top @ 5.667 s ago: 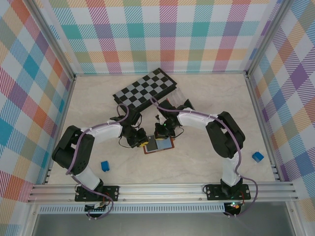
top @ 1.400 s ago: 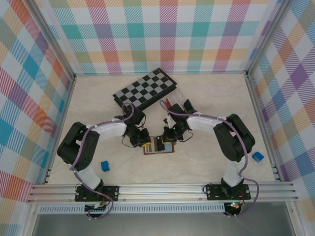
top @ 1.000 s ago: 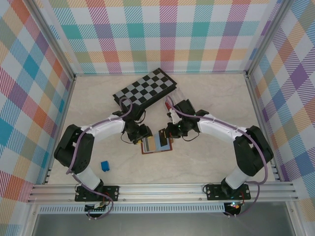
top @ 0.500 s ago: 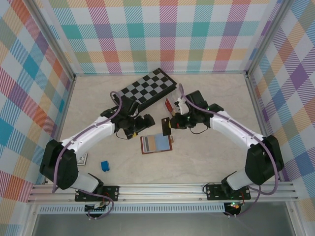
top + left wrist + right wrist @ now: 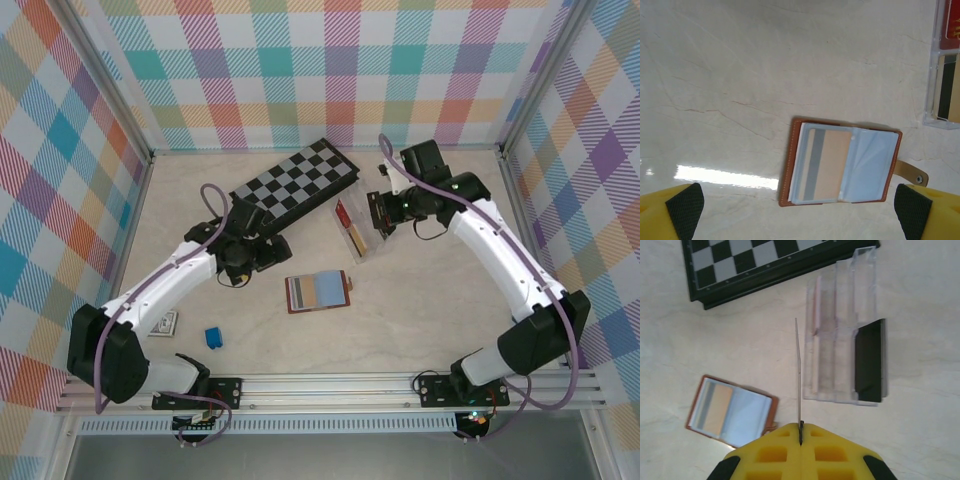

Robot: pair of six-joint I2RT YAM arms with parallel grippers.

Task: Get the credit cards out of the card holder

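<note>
The black card's compartment [image 5: 385,231] [image 5: 869,361] is below my right gripper and off to the side, so my right gripper will move over it next, go down and release the thin credit card there.
The brown card holder [image 5: 318,291] lies open on the table, pale blue sleeves up. A tan credit card [image 5: 827,165] with a grey stripe sits in its left sleeve. My left gripper [image 5: 272,252] hovers just left of the holder [image 5: 840,170], wide open and holding nothing; its yellow fingertips [image 5: 685,210] sit at the bottom corners of the wrist view. My right gripper [image 5: 381,214] is shut on a thin credit card [image 5: 798,375], seen edge-on. It hangs beside a clear plastic box [image 5: 845,360], well away from the holder [image 5: 732,412].
The clear compartment box [image 5: 352,228] holds a red and a tan card, plus a black card [image 5: 870,360]. A chessboard [image 5: 295,182] lies behind it. A blue cube [image 5: 213,337] and a small flat item [image 5: 165,322] sit near the front left.
My right gripper carried the card from the holder back and to the right, over to the clear box. My left gripper opened, let go of the holder and drew back left.
</note>
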